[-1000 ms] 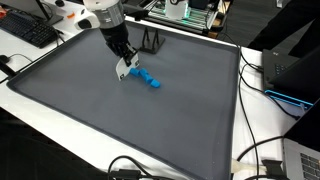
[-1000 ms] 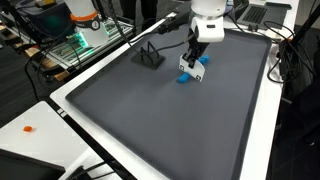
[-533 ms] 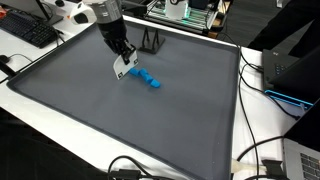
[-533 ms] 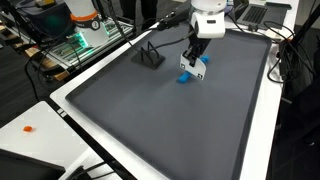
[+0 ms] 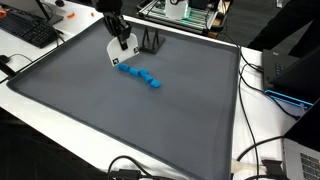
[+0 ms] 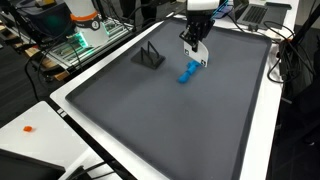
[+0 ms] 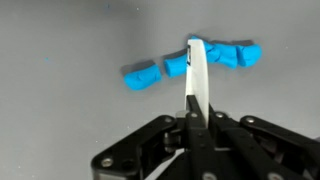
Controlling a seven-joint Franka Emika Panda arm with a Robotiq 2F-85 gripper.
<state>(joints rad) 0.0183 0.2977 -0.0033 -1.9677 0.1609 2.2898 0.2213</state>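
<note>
I am next to move the white piece. I should carry it back toward my base, over the upright wires of the empty small black wire stand on the mat behind my gripper, and let go of it there.
My gripper (image 7: 195, 122) is shut on a thin white flat piece (image 7: 197, 75) that sticks out from between the fingers. It hangs above a grey mat (image 5: 120, 110). A row of small blue pieces (image 7: 178, 65) lies on the mat below the white piece, apart from it. In both exterior views the gripper (image 5: 120, 40) (image 6: 195, 42) is raised over the mat's far part, with the white piece (image 5: 117, 50) (image 6: 198, 58) hanging from it. The blue pieces (image 5: 138, 73) (image 6: 187, 72) lie just in front of it.
A small black wire stand (image 5: 151, 42) (image 6: 150, 55) stands on the mat near the gripper. A keyboard (image 5: 25, 30) lies off the mat. Cables (image 5: 262, 150) and laptops lie along one side. The mat has a dark rim (image 6: 70, 110).
The gripper has lifted off the mat and moved away from the blue pieces, carrying the white piece. The blue pieces now lie uncovered in a row.
</note>
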